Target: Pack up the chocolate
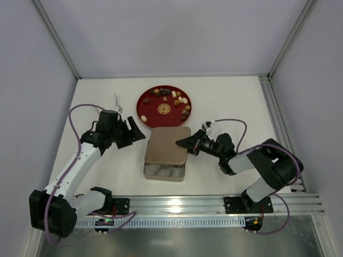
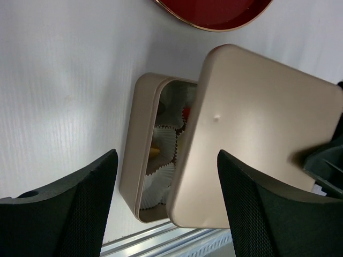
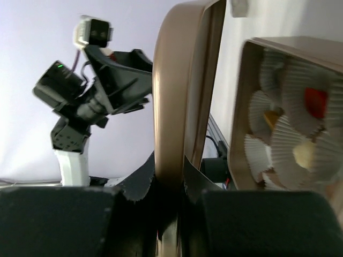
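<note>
I need to move my right gripper back and down next, then let go of the lid's edge onto the tin point(image 1: 163, 173), because the tin's near end is uncovered.
Several tiny chocolates point(image 1: 172, 97) in brown, tan and cream lie on the red plate point(image 1: 143, 108). My right gripper point(image 1: 185, 143) is shut on the right edge of the gold tin lid point(image 1: 167, 144) and holds it over the open gold tin point(image 1: 163, 173), covering most of it. In the right wrist view the fingers point(image 3: 142, 184) pinch the lid's rim point(image 3: 179, 91), and the tin point(image 3: 239, 134) holds white paper cups point(image 3: 300, 85) with a few candies point(image 3: 316, 101). My left gripper point(image 1: 137, 134) is open and empty, just left of the lid point(image 2: 257, 123).
The plate has a gold emblem point(image 1: 164, 108) at its middle and stands just behind the tin. An aluminium rail point(image 1: 214, 203) runs along the near edge. Frame posts and walls enclose the white table point(image 1: 230, 101).
</note>
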### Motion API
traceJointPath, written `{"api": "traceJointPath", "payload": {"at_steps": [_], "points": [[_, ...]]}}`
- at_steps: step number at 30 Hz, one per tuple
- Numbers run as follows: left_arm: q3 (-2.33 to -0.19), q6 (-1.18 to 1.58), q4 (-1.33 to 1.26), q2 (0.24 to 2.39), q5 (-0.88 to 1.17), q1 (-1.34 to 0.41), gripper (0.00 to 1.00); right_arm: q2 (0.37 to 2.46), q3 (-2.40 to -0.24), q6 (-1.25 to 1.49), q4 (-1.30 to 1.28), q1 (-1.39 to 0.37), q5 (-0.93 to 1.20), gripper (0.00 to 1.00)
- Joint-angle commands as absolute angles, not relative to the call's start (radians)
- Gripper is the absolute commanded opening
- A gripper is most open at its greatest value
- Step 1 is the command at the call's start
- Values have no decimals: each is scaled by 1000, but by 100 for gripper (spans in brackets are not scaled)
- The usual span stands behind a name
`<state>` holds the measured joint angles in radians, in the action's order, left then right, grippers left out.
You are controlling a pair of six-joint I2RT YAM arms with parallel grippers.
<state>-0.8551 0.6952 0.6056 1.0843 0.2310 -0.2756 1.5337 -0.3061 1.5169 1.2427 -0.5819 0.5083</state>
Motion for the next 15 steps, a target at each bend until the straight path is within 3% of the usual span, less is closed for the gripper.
{"api": "traceJointPath", "payload": {"at_steps": [1,15], "points": [[-838,710,543,1060,215,-285,73,1635,-291,1545,1579,-598,499,4],[-775,738,499,1058,207,-324,72,1776,-295,1485,1634,-627,514,4]]}}
